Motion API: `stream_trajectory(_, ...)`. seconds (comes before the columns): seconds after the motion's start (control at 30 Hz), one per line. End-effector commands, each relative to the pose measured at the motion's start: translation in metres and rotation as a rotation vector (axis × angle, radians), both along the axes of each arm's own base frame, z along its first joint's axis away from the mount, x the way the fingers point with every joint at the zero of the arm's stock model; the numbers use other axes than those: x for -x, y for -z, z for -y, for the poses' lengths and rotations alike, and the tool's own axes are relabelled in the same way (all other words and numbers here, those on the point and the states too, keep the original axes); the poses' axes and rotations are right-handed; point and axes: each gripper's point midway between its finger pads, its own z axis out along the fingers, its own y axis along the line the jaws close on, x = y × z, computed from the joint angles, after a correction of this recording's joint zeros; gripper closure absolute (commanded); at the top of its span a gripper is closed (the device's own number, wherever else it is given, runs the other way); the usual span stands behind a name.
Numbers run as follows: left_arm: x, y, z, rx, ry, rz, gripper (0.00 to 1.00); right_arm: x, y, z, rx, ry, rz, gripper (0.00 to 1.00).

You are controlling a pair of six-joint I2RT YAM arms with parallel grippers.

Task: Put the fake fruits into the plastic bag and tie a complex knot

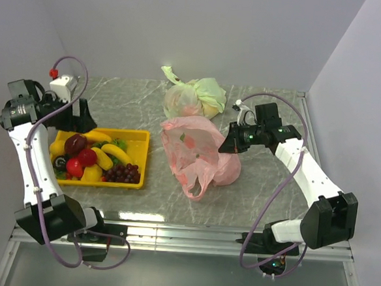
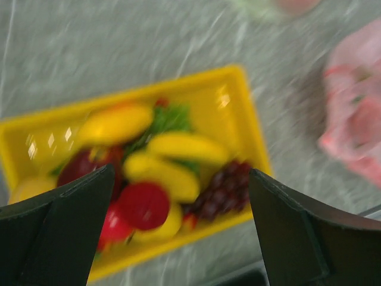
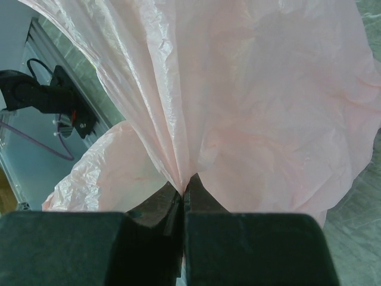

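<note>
The fruit is uncovered on top of the others, so my open left gripper will next come down and back over the yellow tray (image 1: 138, 139), around the round red fruit (image 1: 87, 157), and close.
The pink plastic bag (image 1: 199, 153) lies at mid table, its right edge lifted. My right gripper (image 1: 228, 144) is shut on a pinched fold of the plastic bag (image 3: 250, 107), which fills the right wrist view. The fake fruits (image 1: 94, 157) lie in a yellow tray (image 1: 138, 139) at the left: bananas (image 2: 178, 161), a red fruit (image 2: 143, 205), purple grapes (image 2: 229, 187). My left gripper (image 1: 81, 114) is open and empty, above the tray's far left corner; its fingers (image 2: 56, 232) frame the blurred fruits in the left wrist view.
A pale green-and-white knotted bag (image 1: 194, 96) sits at the back of the table behind the pink bag. Walls close in on the left, back and right. A metal rail (image 1: 184, 237) runs along the table's near edge.
</note>
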Motion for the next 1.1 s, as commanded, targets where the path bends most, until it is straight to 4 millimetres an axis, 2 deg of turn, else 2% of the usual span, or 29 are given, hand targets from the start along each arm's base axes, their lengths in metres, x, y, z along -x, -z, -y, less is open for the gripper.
stream_trajectory(0.0, 0.054, 0.025, -0.021, -0.195, 0.045, -0.173, 0.01, -0.002, -0.014, 0.002, -0.012, 0.014, 0.069, 1.00)
stream_trajectory(0.07, 0.071, 0.037, -0.024, -0.225, 0.007, -0.228, 0.01, -0.002, -0.012, 0.005, 0.002, 0.028, 0.072, 1.00)
stream_trajectory(0.1, 0.076, 0.051, -0.025, -0.198, -0.052, -0.274, 0.01, -0.002, -0.011, 0.005, 0.003, 0.034, 0.071, 1.00)
stream_trajectory(0.13, 0.082, 0.056, -0.033, -0.223, -0.116, -0.302, 0.01, -0.002, -0.012, 0.006, 0.004, 0.042, 0.075, 1.00)
stream_trajectory(0.2, 0.085, 0.070, -0.033, -0.165, -0.225, -0.356, 0.03, -0.002, -0.012, 0.007, 0.006, 0.050, 0.078, 1.00)
stream_trajectory(0.27, 0.086, 0.074, -0.034, -0.113, -0.329, -0.375, 0.03, -0.001, -0.012, 0.007, 0.006, 0.057, 0.079, 1.00)
stream_trajectory(0.33, 0.081, 0.079, -0.037, -0.117, -0.350, -0.363, 0.01, -0.001, -0.012, 0.009, 0.006, 0.069, 0.081, 1.00)
stream_trajectory(0.4, 0.079, 0.085, -0.053, -0.160, -0.441, -0.373, 0.01, 0.000, -0.012, 0.009, 0.010, 0.067, 0.080, 1.00)
stream_trajectory(0.53, 0.073, 0.099, -0.060, -0.169, -0.458, -0.406, 0.01, 0.002, -0.010, 0.009, 0.010, 0.056, 0.083, 1.00)
stream_trajectory(0.67, 0.056, 0.112, -0.058, -0.194, -0.450, -0.406, 0.01, 0.005, -0.007, 0.009, 0.013, 0.051, 0.072, 1.00)
stream_trajectory(0.77, 0.043, 0.119, -0.050, -0.185, -0.432, -0.393, 0.01, 0.008, -0.005, 0.009, 0.011, 0.049, 0.061, 1.00)
stream_trajectory(0.97, 0.029, 0.142, -0.038, -0.198, -0.415, -0.429, 0.01, 0.006, -0.006, 0.008, 0.009, 0.048, 0.055, 1.00)
stream_trajectory(1.07, 0.028, 0.156, -0.043, -0.223, -0.439, -0.464, 0.03, 0.006, -0.008, 0.007, 0.009, 0.046, 0.056, 1.00)
